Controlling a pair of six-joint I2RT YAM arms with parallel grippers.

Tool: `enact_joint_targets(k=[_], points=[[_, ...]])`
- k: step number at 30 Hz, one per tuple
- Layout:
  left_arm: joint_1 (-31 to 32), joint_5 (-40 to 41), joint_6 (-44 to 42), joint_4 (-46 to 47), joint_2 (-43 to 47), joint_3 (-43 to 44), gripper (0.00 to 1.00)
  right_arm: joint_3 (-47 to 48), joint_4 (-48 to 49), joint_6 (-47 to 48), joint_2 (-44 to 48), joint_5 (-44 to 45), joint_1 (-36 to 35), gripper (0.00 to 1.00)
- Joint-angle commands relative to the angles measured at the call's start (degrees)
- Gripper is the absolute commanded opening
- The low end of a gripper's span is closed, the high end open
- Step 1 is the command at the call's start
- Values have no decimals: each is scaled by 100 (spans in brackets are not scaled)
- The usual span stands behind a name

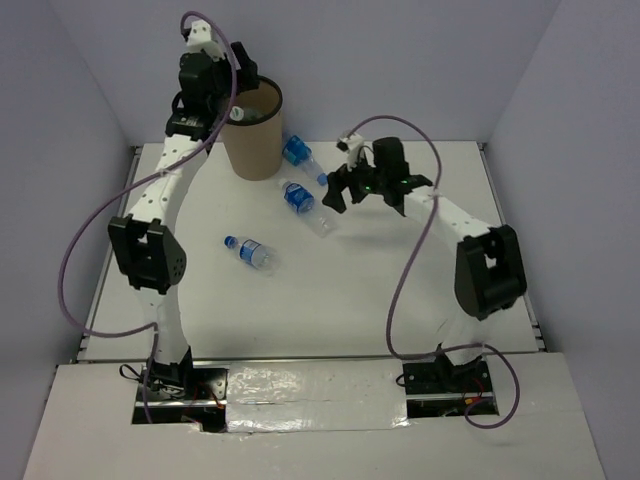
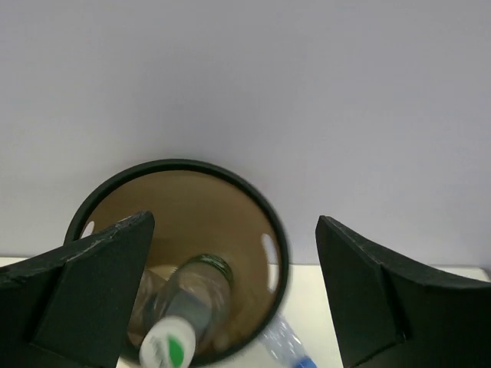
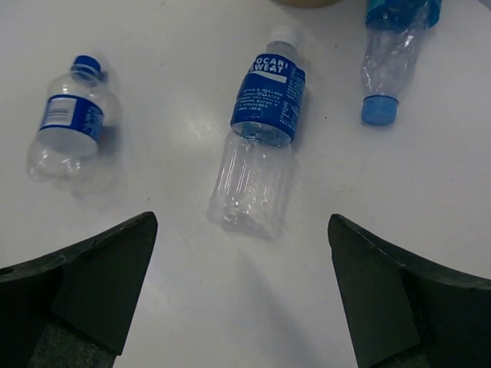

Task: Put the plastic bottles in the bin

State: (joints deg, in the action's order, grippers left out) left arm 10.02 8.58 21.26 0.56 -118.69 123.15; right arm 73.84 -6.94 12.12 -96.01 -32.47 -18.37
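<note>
I need to lower my right gripper next toward the middle bottle's base (image 1: pixel 322 226) (image 3: pixel 248 213), its nearest end, below and to the left in the top view, with my fingers on either side of it.
The tan bin (image 1: pixel 252 138) with a black rim (image 2: pixel 278 230) stands at the back of the table. My left gripper (image 1: pixel 236 92) hovers over its mouth, open (image 2: pixel 234 221), nothing between its fingers. Inside the bin lies a clear plastic bottle with a white and green cap (image 2: pixel 184 310). Three plastic bottles lie on the table: one with a blue label beside the bin (image 1: pixel 297 152) (image 3: pixel 391 46), a Pocari Sweat one in the middle (image 1: pixel 305 203) (image 3: pixel 265 130), and a small one to the left (image 1: pixel 250 252) (image 3: pixel 69 126). My right gripper (image 1: pixel 340 192) hangs open (image 3: pixel 242 221) just above the middle bottle's base.
The white table (image 1: pixel 380 290) is walled by pale panels on three sides. Purple cables loop off both arms. The bottle beside the bin shows at its foot in the left wrist view (image 2: pixel 288 345).
</note>
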Motion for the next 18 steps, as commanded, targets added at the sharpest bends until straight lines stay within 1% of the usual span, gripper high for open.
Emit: enact_joint_targets(k=[1,2,3,6,9,10,11,13,14,15,16,17,18], points=[[-18,-917,80,50,1224,-316,99,638,-131,-192,-819,1531,-351,100],[-18,-1050,220,32,1600,-501,99,945,-202,-210,-1006,1663,-386,100],[-18,-1164,273,15,1786,-877,99,1078,-281,-227,-1164,1674,-395,100],[-18,-1525,484,-38,2541,-1556,99,1501,-693,-219,-1770,1498,-456,100],[-26,-1771,827,-38,2860,-2180,99,1616,-853,-157,-2009,1349,-553,100],[-18,-1807,906,-38,2982,-2312,100,1616,-853,-149,-2044,1340,-614,100],[-9,-1807,985,-256,3027,-2566,99,1598,-844,-157,-2088,1305,-641,100],[-18,-1859,1161,-232,3203,-2927,100,1598,-774,-227,-2220,1357,-685,100],[-18,-1964,1231,-179,3264,-3338,99,1615,-756,-288,-2282,1479,-703,100],[-18,-2018,1449,-109,3404,-3550,99,1694,-774,-289,-2413,1532,-694,100],[-18,-2070,1530,92,3484,-3779,99,1738,-809,-289,-2484,1568,-712,100],[-9,-2140,1644,198,3554,-4199,100,1791,-852,-289,-2624,1594,-694,99],[-9,-2185,1889,399,3694,-4377,99,1852,-905,-298,-2677,1568,-703,99]])
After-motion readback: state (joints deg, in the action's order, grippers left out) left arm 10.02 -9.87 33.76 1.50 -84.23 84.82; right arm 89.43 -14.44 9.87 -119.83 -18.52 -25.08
